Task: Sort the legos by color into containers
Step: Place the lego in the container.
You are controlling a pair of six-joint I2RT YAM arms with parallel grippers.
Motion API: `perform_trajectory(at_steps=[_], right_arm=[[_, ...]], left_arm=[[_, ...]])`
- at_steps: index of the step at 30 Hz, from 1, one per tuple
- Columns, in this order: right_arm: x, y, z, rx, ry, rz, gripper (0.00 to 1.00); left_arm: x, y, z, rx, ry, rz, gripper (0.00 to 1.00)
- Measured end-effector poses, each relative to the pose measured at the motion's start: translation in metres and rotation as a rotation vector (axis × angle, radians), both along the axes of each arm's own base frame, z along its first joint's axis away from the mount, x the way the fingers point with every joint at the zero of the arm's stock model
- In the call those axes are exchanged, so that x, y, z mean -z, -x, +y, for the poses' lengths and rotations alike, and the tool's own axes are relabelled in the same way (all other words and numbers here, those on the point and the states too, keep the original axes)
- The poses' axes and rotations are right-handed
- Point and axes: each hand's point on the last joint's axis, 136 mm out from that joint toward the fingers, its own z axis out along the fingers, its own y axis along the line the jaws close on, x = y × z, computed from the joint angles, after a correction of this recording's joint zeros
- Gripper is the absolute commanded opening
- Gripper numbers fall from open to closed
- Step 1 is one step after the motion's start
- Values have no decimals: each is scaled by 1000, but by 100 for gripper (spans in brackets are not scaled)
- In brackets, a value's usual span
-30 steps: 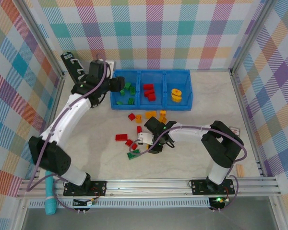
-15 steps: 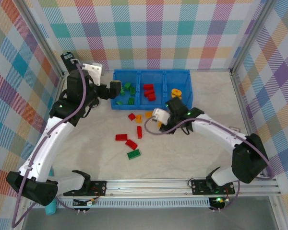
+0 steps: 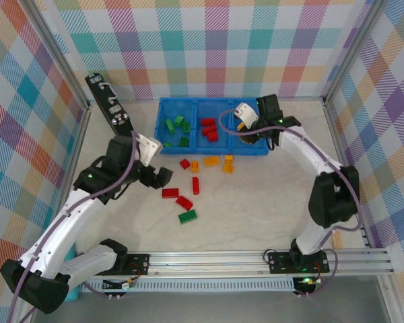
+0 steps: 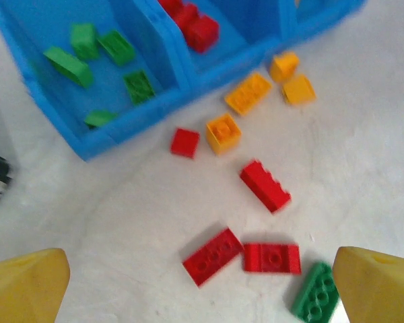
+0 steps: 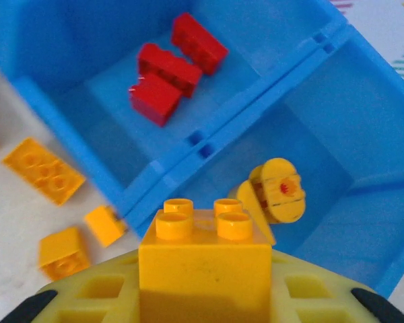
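Note:
I need to move my right gripper outward next, over the tray section (image 5: 311, 180) that holds the yellow piece, and release the yellow brick (image 5: 203, 259) there, because its color matches.
The blue tray (image 3: 213, 151) lies at the back, with green legos (image 3: 180, 124) in its left compartment, red legos (image 3: 209, 130) in the middle and a yellow piece (image 5: 275, 194) in the right. My right gripper (image 3: 251, 132) hangs over the right compartment, shut on a yellow brick (image 5: 203, 259). My left gripper (image 3: 163, 177) is open above the table with nothing between its yellow fingertips (image 4: 23, 282). Just ahead of it lie two red bricks (image 4: 212, 256) and a green one (image 4: 316, 293). More red (image 4: 264, 185) and orange bricks (image 4: 248, 92) are scattered in front of the tray.
A long black bar with white marks (image 3: 108, 101) leans at the back left beside the tray. Metal frame rails (image 3: 209, 259) border the table on all sides. A teal object (image 3: 71, 289) sits past the front rail at left.
My right gripper carried the yellow brick from the loose pile back over the tray's right compartment. My left gripper left the green compartment and came forward over the table beside the red bricks.

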Motion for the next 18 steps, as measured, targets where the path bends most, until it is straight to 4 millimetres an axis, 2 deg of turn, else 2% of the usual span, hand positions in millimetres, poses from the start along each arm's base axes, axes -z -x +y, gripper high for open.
perform_trajectory(at_steps=[3, 6, 8, 12, 18], right_arm=[[14, -32, -6, 73, 3, 20, 30], [24, -59, -12, 136, 2, 26, 30], [29, -75, -14, 165, 6, 25, 30], [42, -100, -18, 214, -5, 36, 32], [79, -108, -19, 247, -12, 104, 44]], left_arm=[[39, 21, -8, 78, -97, 34, 100], [82, 41, -6, 134, -210, 83, 100], [99, 50, -6, 161, -260, 108, 100], [106, 58, -21, 224, -290, 98, 99], [115, 67, -51, 323, -300, 77, 99]])
